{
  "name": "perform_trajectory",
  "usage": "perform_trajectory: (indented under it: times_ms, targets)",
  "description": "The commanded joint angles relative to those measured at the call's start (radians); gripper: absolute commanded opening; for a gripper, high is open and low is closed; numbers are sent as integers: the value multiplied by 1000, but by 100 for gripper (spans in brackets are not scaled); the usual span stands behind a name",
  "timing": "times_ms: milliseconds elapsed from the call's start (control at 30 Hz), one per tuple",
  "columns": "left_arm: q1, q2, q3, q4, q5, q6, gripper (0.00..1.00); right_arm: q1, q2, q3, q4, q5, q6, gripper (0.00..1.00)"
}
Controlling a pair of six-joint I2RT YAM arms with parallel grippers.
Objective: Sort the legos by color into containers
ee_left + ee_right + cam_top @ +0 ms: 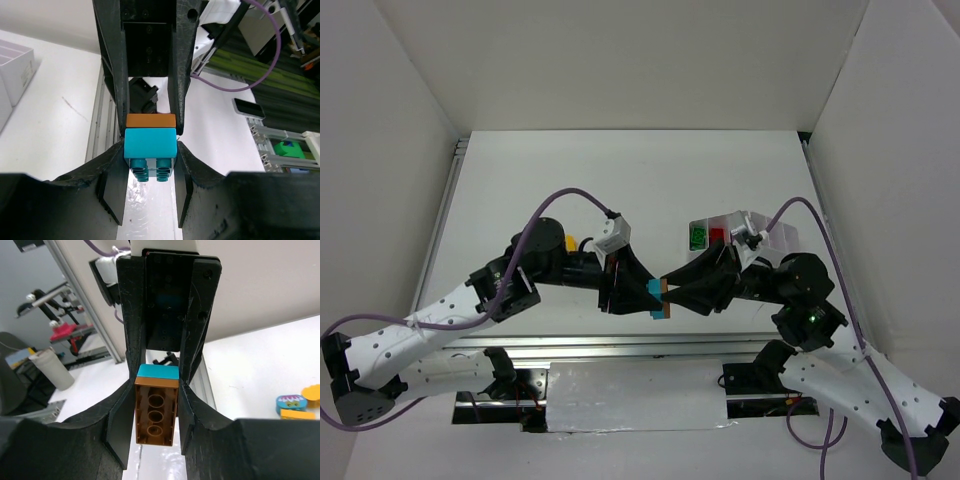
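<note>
I will next pull my right gripper off the teal lego (656, 299) and outward, and tip it down over the tray section two past the red lego to let go, because colors sit apart there.
My two grippers meet tip to tip above the table's near edge. My left gripper (646, 296) (150, 152) is shut on a teal lego (656, 299) (150, 142). My right gripper (673, 292) (156, 407) is shut on an orange-brown lego (664, 290) (156, 410). The two legos are stuck together; the orange one shows behind the teal one in the left wrist view (150, 120), and the teal one behind the orange in the right wrist view (158, 371). The white compartment tray (772, 236) stands behind my right arm, with a green lego (699, 238) and a red lego (717, 236) in it.
A yellow lego (571, 243) lies behind my left arm. In the right wrist view a blue patterned piece (291, 402) and yellow pieces (312, 392) lie on the table at the right. The tray's wall (15, 70) shows at the left of the left wrist view. A metal rail runs along the near edge.
</note>
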Motion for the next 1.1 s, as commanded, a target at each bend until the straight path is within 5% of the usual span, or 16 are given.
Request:
perform_trajectory:
  times_ms: [0,333,533,600,767,867,1067]
  targets:
    - [10,-72,45,11,-24,39,0,-16,-46,7,-115,-60,-123,0]
    - [11,-121,37,-47,-79,65,0,-115,-15,-16,-99,-142,-133,0]
    - [11,-124,120,-302,-447,38,0,-234,-25,65,-405,508,-239,0]
    - [11,-118,141,-451,-622,18,0,-282,59,96,-465,870,-197,0]
    - [13,-150,75,-601,-770,0,0,-404,302,186,-526,1260,-198,0]
    - [13,-210,5,-630,-793,6,0,-538,339,194,-438,1216,-218,0]
    - [13,-331,-92,-635,-785,15,0,-848,340,114,-266,850,-267,0]
